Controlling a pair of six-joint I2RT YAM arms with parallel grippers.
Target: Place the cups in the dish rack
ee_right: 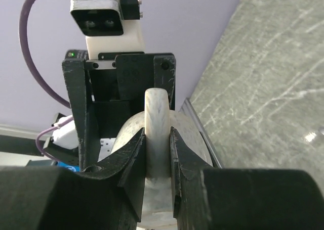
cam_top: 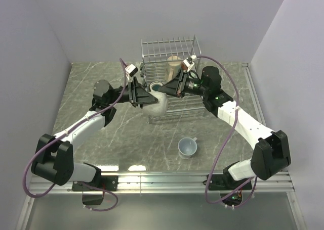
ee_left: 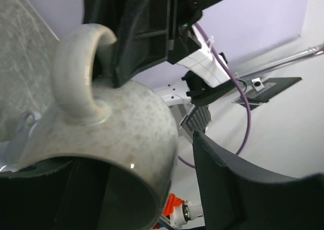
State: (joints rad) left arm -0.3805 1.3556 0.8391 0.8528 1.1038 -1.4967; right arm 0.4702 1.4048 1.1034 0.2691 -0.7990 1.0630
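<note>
Next, my right gripper turns downward, lowers the speckled cup beside the dark teal cup (cam_top: 155, 86) and lets go of its handle, since the rack's empty near wires lie below the gripper.
A pale, speckled off-white cup (cam_top: 159, 105) hangs on its side just in front of the dish rack (cam_top: 170, 53), between my two grippers. My right gripper (ee_right: 158, 148) is shut on the cup's handle (ee_right: 156, 111), one finger pressed to each side of the loop. My left gripper (cam_top: 144, 96) is open around the cup's rim (ee_left: 152, 189), with a gap showing between the cup wall and its right finger (ee_left: 238, 184). A beige cup (cam_top: 173, 65) and a dark teal cup (cam_top: 155, 86) sit in the rack. A pale blue-white cup (cam_top: 188, 147) stands upright on the table.
The rack's upright tines (cam_top: 167, 42) rise along its back, close to the rear wall. The marble table (cam_top: 101, 139) runs left and forward of the rack. Both arms' purple cables (cam_top: 223, 139) loop down near their bases.
</note>
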